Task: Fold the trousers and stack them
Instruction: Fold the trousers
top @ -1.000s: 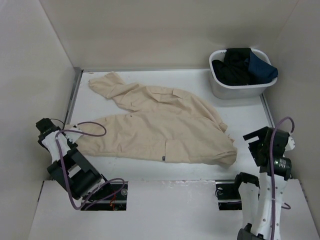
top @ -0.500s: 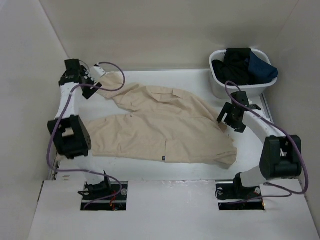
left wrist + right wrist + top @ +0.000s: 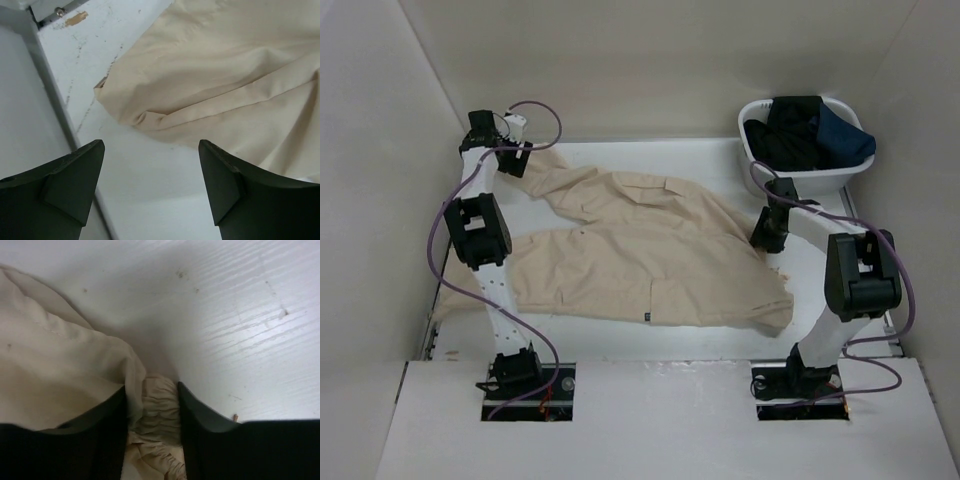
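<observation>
The open fingers of my left gripper are still above bare table beside the cloth. My left gripper should turn and move down onto the near corner of the hem (image 3: pixel 144 120) next.
The beige trousers (image 3: pixel 640 250) lie spread flat across the table, both legs reaching left and the gathered waist at the right. My left gripper (image 3: pixel 510 160) hovers at the far left corner over the end of the upper leg. In the left wrist view the left gripper (image 3: pixel 150 170) is open over bare table, with the trouser leg's hem (image 3: pixel 150 117) just ahead of the fingertips. My right gripper (image 3: pixel 765 238) is down at the waist's far right edge. The right wrist view shows the right gripper (image 3: pixel 152 410) shut on the bunched waistband (image 3: pixel 160 395).
A white basket (image 3: pixel 800 175) stands at the back right, holding a black garment (image 3: pixel 790 130) and a navy one (image 3: pixel 845 135). A metal rail (image 3: pixel 50 85) and the side wall run close to the left gripper. White walls enclose the table.
Both arms swung out from near their bases: the left to the far left leg end, the right to the waist. The right jaws went from wide open to closed on the waistband.
</observation>
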`<state>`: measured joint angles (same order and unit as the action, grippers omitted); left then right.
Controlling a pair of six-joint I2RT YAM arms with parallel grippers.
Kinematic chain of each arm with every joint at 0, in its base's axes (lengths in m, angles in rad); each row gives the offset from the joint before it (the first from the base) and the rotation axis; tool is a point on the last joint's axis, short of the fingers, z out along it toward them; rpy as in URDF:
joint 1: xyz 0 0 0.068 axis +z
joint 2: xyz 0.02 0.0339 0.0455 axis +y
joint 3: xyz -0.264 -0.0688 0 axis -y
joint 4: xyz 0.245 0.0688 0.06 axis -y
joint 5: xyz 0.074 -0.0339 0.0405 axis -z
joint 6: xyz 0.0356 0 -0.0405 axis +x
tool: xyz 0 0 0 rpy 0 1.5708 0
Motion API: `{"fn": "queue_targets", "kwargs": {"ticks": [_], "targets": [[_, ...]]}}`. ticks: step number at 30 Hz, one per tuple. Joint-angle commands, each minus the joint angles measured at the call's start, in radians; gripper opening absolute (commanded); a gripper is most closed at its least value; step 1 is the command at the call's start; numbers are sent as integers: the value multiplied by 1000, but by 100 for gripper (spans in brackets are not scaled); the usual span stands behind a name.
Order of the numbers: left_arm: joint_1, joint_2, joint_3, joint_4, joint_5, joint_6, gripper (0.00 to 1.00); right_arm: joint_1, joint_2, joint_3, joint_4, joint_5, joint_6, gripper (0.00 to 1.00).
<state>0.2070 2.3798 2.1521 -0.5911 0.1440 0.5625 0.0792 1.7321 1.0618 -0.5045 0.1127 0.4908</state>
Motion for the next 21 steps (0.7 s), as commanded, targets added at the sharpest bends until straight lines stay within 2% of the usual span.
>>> {"fn": "queue_targets", "kwargs": {"ticks": [1, 3, 5, 7, 14, 21], "targets": [[33, -79, -41, 7, 198, -269, 75, 6, 8, 27, 18, -53, -8, 31], [48, -83, -47, 13, 239, -344, 75, -5, -14, 35, 6, -45, -11, 13], [62, -59, -22, 14, 241, -419, 76, -12, -43, 52, -6, -24, -32, 0], [67, -9, 32, -7, 215, -482, 77, -9, -86, 79, -14, 43, -63, 0], [50, 134, 163, -88, 126, -530, 77, 17, -235, 145, 7, 384, -191, 0], [67, 171, 189, -23, 155, -671, 77, 37, -238, 81, 33, 381, -225, 0]]}}
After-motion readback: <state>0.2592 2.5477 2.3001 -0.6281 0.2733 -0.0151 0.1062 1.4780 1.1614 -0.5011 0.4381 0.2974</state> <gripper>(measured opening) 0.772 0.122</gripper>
